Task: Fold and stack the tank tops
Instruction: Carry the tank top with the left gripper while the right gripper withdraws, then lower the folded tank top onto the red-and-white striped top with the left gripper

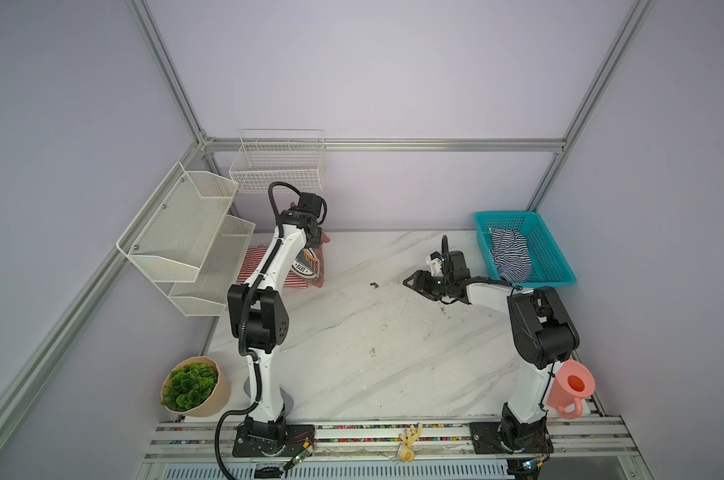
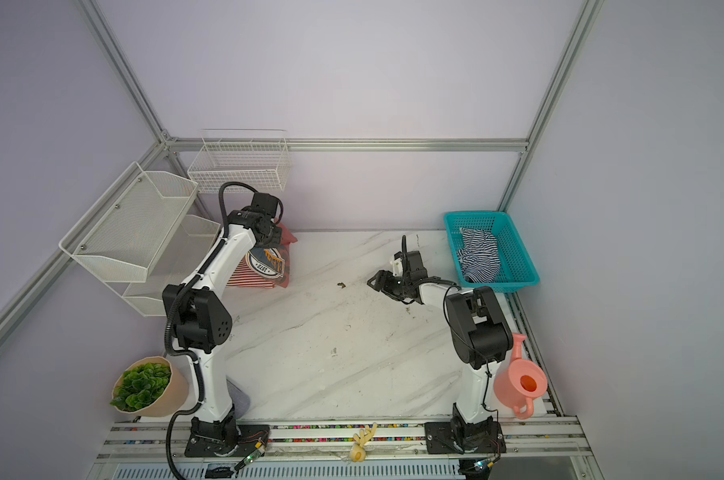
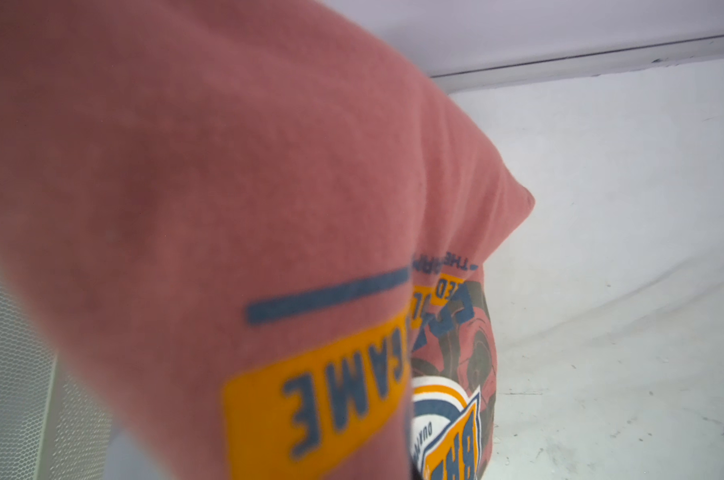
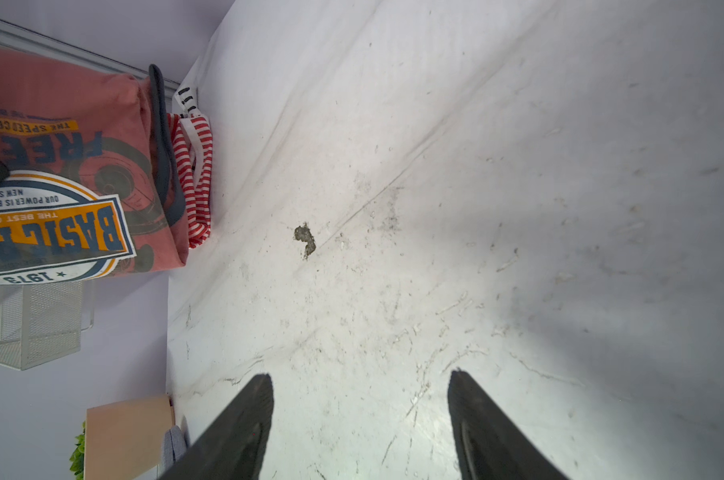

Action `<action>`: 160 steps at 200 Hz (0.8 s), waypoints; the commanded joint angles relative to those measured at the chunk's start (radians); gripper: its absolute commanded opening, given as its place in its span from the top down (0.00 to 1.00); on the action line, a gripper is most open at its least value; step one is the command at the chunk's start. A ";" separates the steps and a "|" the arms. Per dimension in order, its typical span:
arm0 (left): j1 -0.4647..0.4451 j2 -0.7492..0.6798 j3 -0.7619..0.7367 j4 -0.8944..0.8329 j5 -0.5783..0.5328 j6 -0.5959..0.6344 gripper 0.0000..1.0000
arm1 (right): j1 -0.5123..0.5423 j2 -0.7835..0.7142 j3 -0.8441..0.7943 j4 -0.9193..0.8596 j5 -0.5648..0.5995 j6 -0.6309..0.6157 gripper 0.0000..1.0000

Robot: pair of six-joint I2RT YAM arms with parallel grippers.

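The left gripper of the robot should go down and toward the mesh shelves, over the red-and-white striped tank top [image 1: 253, 262], and let go, since the side of that tank top by the shelves is uncovered.
At the back left, my left gripper [image 1: 315, 233] is shut on the top edge of the salmon-red tank top [image 1: 310, 266] with the badge print. The cloth hangs down over the red-and-white striped tank top [image 1: 256, 259], which lies folded on the table. In the left wrist view the salmon cloth [image 3: 227, 187] covers the jaws. The right wrist view shows the salmon top [image 4: 61, 187] with the striped one [image 4: 196, 174] beside it. My right gripper [image 1: 412, 280] [image 4: 360, 376] hovers open and empty over the marble table. The navy-and-white striped tank top [image 1: 509, 255] lies crumpled in the teal basket [image 1: 555, 266].
White mesh shelves [image 1: 181, 232] and a wire basket [image 1: 277, 166] hang on the walls at back left. A potted plant [image 1: 194, 386] stands front left and a pink watering can [image 1: 570, 390] front right. A small dark speck [image 1: 374, 284] lies mid-table.
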 commanded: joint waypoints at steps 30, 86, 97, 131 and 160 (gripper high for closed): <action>0.082 -0.096 -0.127 0.120 -0.021 0.032 1.00 | 0.002 0.010 -0.010 0.016 -0.003 0.007 0.30; 0.138 -0.082 -0.169 0.173 0.021 0.057 1.00 | 0.005 0.018 -0.006 0.016 -0.006 0.010 0.30; 0.150 -0.066 -0.172 0.185 0.036 0.063 1.00 | 0.005 0.018 -0.005 0.012 -0.006 0.010 0.30; 0.194 0.017 -0.129 0.194 0.033 0.074 1.00 | 0.006 0.005 -0.006 -0.001 -0.003 0.010 0.30; 0.238 0.065 -0.079 0.191 0.008 0.056 0.58 | 0.006 -0.015 -0.011 -0.015 0.009 0.008 0.30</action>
